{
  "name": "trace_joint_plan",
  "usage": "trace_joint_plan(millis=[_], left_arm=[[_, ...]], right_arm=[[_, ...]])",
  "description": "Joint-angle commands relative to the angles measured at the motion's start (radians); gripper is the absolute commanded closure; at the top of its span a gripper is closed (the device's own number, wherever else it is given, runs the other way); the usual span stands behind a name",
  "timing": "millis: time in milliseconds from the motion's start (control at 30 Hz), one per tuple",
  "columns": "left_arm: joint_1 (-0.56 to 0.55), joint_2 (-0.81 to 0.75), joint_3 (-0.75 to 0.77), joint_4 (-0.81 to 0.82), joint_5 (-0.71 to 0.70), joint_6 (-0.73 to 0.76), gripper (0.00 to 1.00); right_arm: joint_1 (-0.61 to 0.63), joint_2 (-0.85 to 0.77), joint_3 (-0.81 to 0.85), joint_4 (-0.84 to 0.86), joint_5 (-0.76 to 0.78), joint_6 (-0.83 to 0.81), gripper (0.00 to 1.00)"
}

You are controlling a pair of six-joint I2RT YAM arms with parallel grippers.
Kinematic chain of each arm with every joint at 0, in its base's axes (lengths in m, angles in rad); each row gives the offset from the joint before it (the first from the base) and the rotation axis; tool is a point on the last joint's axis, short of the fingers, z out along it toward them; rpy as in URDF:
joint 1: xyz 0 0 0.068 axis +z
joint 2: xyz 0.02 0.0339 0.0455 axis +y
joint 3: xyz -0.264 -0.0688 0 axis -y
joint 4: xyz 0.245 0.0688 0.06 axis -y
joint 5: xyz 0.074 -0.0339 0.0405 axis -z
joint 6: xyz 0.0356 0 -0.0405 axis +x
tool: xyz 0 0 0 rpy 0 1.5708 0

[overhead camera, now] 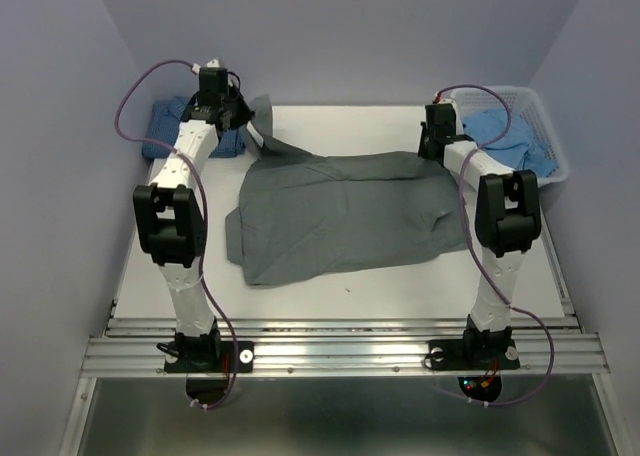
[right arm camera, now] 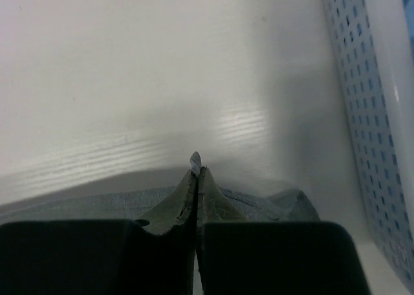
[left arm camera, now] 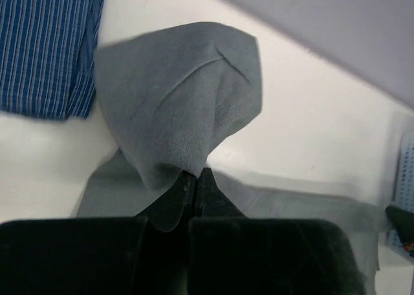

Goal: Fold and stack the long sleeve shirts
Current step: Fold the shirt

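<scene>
The fold juts past the shirt's far edge. My left gripper should next move back toward the metal bar, over the grey shirt's near corner [overhead camera: 268, 264], and let go of the fold.
The grey long sleeve shirt [overhead camera: 340, 211] lies spread across the middle of the table. My left gripper [overhead camera: 243, 116] is at its back left end, shut on a raised fold of the grey cloth [left arm camera: 181, 107], which bunches just past the fingertips [left arm camera: 195, 173]. My right gripper [overhead camera: 432, 154] is at the shirt's back right corner, shut on its edge. A small tip of cloth [right arm camera: 195, 159] pokes out between its closed fingers [right arm camera: 196, 172]. A folded dark blue shirt [overhead camera: 175, 126] with fine pale lines [left arm camera: 45, 43] lies at the back left. A pale blue shirt [overhead camera: 510, 136] sits in the basket.
A white lattice basket [overhead camera: 550, 166] stands at the back right, close beside my right gripper, and its wall [right arm camera: 375, 114] fills the right of the right wrist view. Purple walls close in the table on three sides.
</scene>
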Motion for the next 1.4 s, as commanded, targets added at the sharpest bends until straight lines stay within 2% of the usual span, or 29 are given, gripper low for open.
trace_joint_plan(millis=[0, 167, 367, 600, 767, 867, 1033, 1167, 1367], left_arm=[[-0.002, -0.194, -0.219, 0.024, -0.031, -0.01, 1.0], [-0.031, -0.389, -0.413, 0.013, -0.114, -0.073, 1.0], [-0.08, -0.645, -0.684, -0.074, -0.26, -0.208, 1.0], [-0.147, -0.918, -0.942, -0.209, -0.292, -0.409, 1.0], [-0.275, -1.053, -1.027, -0.347, -0.343, -0.558, 1.0], [-0.31, -1.115, -1.037, -0.428, -0.35, -0.631, 1.0], [-0.384, -1.203, -1.099, -0.452, -0.279, -0.691, 1.0], [-0.45, -1.195, -1.145, -0.442, -0.234, -0.705, 1.0], [-0.526, -1.173, -1.114, -0.494, -0.237, -0.745, 1.0]], right_arm=[[-0.008, -0.116, -0.09, 0.087, -0.029, -0.025, 0.99], [-0.008, -0.225, -0.222, 0.153, -0.113, -0.028, 0.99], [-0.008, -0.337, -0.334, 0.144, -0.121, -0.01, 0.99], [-0.008, -0.412, -0.437, 0.129, -0.112, 0.027, 0.99], [-0.008, -0.473, -0.51, 0.107, -0.137, 0.059, 0.99], [-0.008, -0.496, -0.549, 0.106, -0.138, 0.07, 0.99], [-0.008, -0.547, -0.613, 0.104, -0.135, 0.079, 0.98], [-0.008, -0.57, -0.645, 0.1, -0.149, 0.096, 0.96], [-0.008, -0.585, -0.705, 0.103, -0.141, 0.127, 0.95]])
